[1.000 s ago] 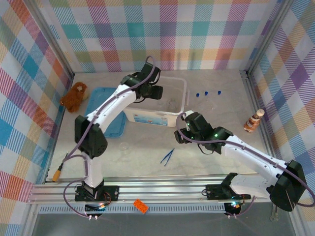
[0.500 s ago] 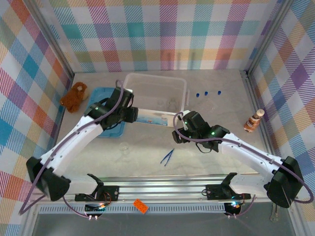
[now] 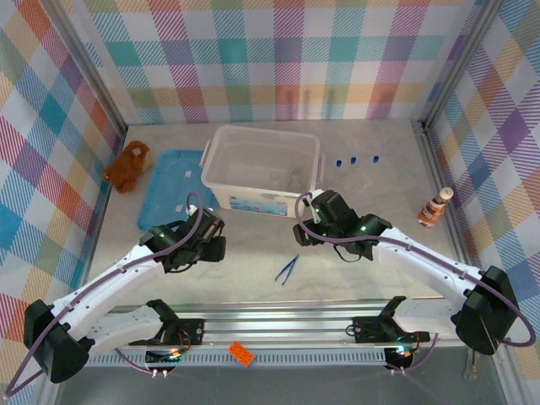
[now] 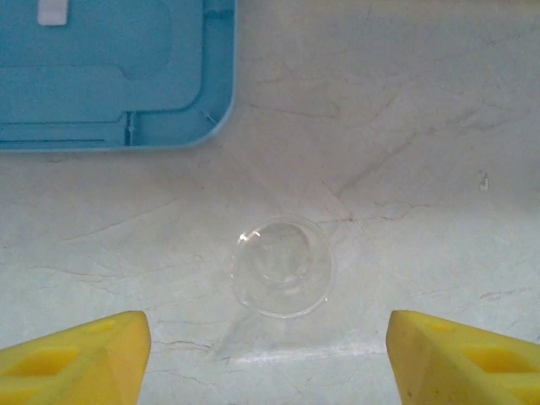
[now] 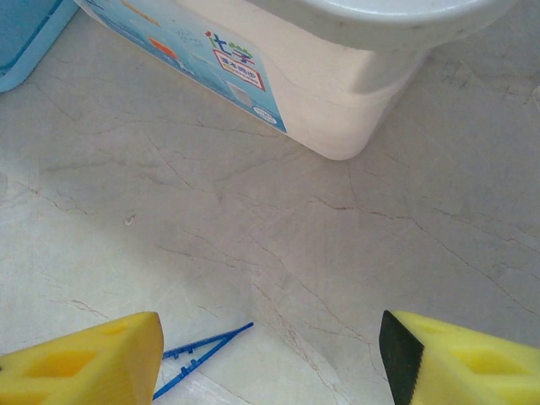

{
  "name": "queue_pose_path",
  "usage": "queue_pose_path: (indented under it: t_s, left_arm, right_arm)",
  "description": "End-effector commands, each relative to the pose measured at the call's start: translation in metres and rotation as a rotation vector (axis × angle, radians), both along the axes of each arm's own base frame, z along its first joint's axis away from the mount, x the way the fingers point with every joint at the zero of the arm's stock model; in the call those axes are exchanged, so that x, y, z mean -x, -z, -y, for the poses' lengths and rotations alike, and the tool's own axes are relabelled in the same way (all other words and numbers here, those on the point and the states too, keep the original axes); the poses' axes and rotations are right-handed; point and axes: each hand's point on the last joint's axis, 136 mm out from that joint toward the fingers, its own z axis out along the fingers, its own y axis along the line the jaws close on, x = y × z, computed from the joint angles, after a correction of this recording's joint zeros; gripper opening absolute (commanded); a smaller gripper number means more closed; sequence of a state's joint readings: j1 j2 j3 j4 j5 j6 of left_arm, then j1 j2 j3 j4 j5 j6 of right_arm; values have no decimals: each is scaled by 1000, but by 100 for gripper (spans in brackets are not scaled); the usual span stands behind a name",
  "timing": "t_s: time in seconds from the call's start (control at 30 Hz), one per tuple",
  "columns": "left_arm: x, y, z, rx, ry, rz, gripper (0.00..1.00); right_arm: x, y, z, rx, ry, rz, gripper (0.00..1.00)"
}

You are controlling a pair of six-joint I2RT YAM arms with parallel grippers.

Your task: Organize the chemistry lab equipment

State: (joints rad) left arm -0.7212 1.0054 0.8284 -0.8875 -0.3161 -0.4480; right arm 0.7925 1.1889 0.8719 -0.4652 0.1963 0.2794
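My left gripper is above the clear round glass beaker (image 4: 281, 266) on the tabletop, so next it will move down and bring its open fingers to either side of it.
A clear round glass beaker (image 4: 281, 266) stands on the marble table just ahead of my left gripper (image 4: 270, 371). That gripper is open, its yellow fingers (image 4: 76, 359) wide on either side with nothing between them. From above, the left gripper (image 3: 209, 245) hovers low at the front left. Slim blue tweezers (image 3: 287, 268) lie flat near the table's middle front. My right gripper (image 3: 305, 229) is open just behind them, and its wrist view has the tweezers (image 5: 202, 350) beside its left finger. Three blue-capped test tubes (image 3: 354, 160) lie to the right of the bin.
A white plastic bin (image 3: 221, 181) stands at the back centre with some clear items inside. Its blue lid (image 3: 173, 190) lies flat to its left. A brown plush toy (image 3: 126, 166) sits at the far left. At the right edge stands a striped bottle figure (image 3: 434, 207).
My left arm has swung from over the bin down to the front left, above the glass beaker, and its jaws have widened. The right arm has hardly moved.
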Motion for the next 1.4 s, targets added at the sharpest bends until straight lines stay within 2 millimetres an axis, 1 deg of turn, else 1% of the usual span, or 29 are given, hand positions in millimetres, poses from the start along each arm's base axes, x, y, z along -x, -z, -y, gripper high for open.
queue_pose_path:
  t_s: [0.0, 0.33, 0.57, 0.83, 1.0, 1.37]
  left_arm:
    - [-1, 7, -1, 6, -57, 0, 76]
    - [-5, 48, 8, -29, -55, -73, 76]
    - [-12, 63, 13, -32, -51, -96, 76]
    - [-16, 72, 11, -33, -62, -113, 75]
    - [-17, 74, 6, -45, -73, -116, 71]
    - [-15, 78, 0, -56, -85, -129, 56]
  right_arm:
    - [1, -3, -6, -20, -10, -2, 70]
    - [3, 3, -6, -15, -7, -12, 70]
    - [2, 7, -6, -4, -10, -14, 71]
    - [0, 7, -7, -4, -9, -8, 71]
    - [-3, 12, -9, 11, -12, -16, 70]
    - [-5, 14, -12, 13, -15, -14, 69]
